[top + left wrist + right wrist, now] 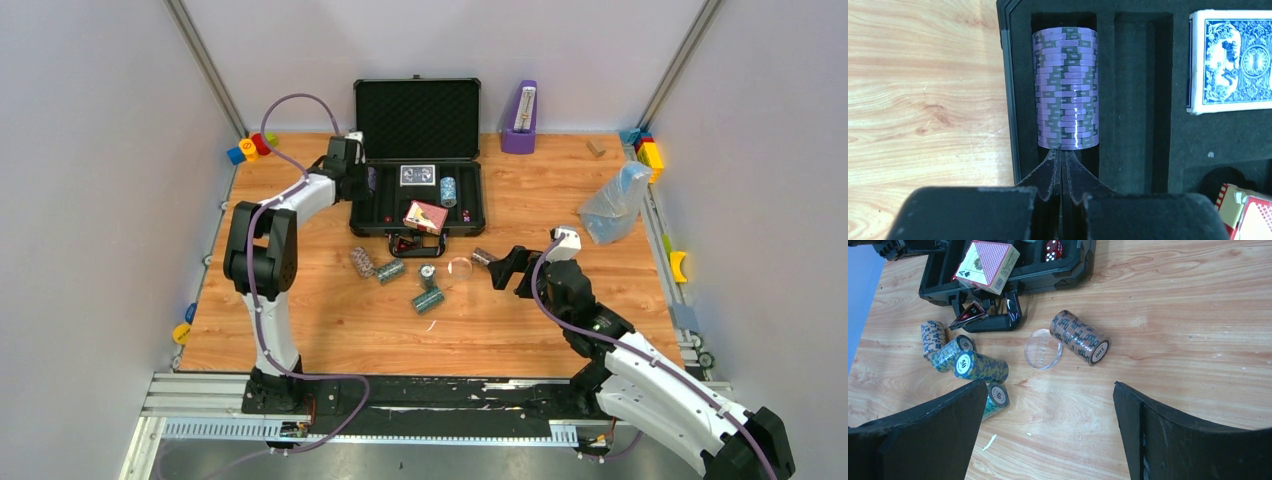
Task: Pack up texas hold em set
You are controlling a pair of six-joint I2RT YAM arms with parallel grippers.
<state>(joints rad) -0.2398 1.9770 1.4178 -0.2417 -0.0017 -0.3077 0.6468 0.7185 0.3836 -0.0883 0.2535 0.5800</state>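
My right gripper will next move its open fingers across and down onto the upright blue-green chip stack (427, 274), because it is below and to the left in the top view.
The black briefcase (417, 110) lies open at the back of the table. In the left wrist view a purple chip stack (1066, 87) lies in the case's leftmost foam slot. My left gripper (1062, 152) is shut and holds nothing, its tips right at the stack's near end. A blue deck (1230, 62) lies flat in the case, and a red deck (985, 265) leans on its front rim. A brown chip stack (1080, 337) and several blue-green chip stacks (980, 366) lie on the wood. My right gripper (1049, 385) hangs open above bare table just short of them.
A clear round disc (1043, 349) lies beside the brown stack. Red dice (1052, 249) sit in the case. A purple metronome (519, 118) stands at the back right, with a clear plastic bag (615, 203) further right. Small coloured toys line the table's side edges.
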